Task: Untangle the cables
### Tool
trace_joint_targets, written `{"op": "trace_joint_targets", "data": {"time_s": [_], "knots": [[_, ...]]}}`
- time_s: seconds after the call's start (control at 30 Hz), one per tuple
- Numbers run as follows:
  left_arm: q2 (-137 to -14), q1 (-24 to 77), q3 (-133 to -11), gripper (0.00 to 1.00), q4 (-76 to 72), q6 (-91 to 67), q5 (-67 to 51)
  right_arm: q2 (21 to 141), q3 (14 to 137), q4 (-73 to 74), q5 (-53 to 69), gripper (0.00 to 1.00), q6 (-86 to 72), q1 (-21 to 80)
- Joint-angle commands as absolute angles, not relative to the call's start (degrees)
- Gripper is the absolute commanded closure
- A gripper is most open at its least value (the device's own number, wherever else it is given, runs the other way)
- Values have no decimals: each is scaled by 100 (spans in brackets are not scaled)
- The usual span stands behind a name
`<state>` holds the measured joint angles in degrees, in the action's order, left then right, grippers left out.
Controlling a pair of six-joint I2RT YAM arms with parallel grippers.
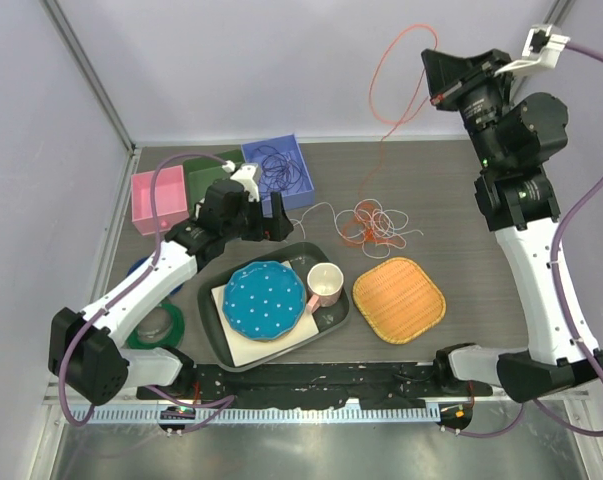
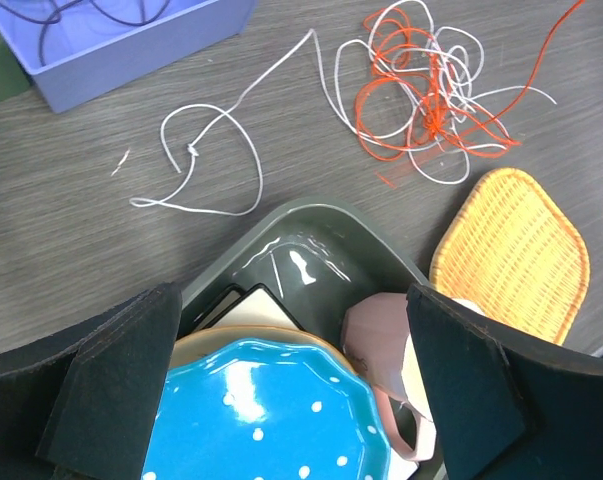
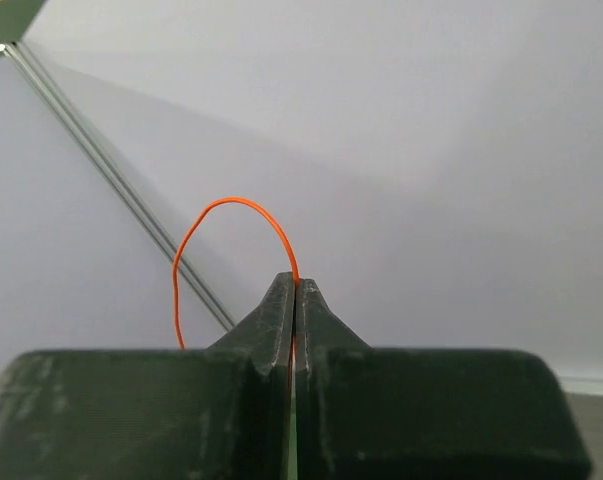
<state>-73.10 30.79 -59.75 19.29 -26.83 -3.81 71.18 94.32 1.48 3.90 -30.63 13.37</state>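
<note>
My left gripper is at the tray and will next move toward the tangle and onto the piece of the orange cable [image 2: 534,74], since my right gripper holds that piece clear of the white loops.
A tangle of orange and white cables [image 1: 376,226] lies on the table behind the woven mat; it also shows in the left wrist view [image 2: 426,95]. A white cable [image 2: 206,160] trails left from it in a loose loop. Dark purple cables [image 1: 279,168] lie in the blue box. My right gripper [image 1: 433,62] is raised high at the back right, shut on an orange cable [image 3: 231,215] that hangs in a long strand [image 1: 381,90] down to the tangle. My left gripper [image 2: 291,400] is open and empty behind the blue dotted plate [image 2: 266,415].
A dark tray [image 1: 326,325] holds the blue plate, a white square plate and a pink mug [image 1: 325,284]. A yellow woven mat [image 1: 399,299] lies right of it. Blue box [image 1: 299,190], green box and pink box [image 1: 158,199] stand at the back left. Blue and green rings [image 1: 171,325] lie at left.
</note>
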Motion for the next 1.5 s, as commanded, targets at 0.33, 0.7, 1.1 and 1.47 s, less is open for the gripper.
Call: {"op": "trace_joint_targets", "data": {"time_s": [0.33, 0.7, 1.1, 1.47], "knots": [[-8330, 3875, -6995, 0, 774, -2074, -1283, 8297, 11610, 702, 211, 99, -4060, 1406], [-10502, 4614, -7987, 0, -923, -2179, -923, 8323, 11646, 1002, -457, 99, -4473, 1441], [-11856, 4869, -9307, 32, -766, -2285, -194, 8174, 11593, 1230, -281, 99, -4535, 1450], [-10768, 4834, -9325, 100, -18, -2040, 571, 7454, 10540, 1389, -1045, 99, -3350, 1450]]}}
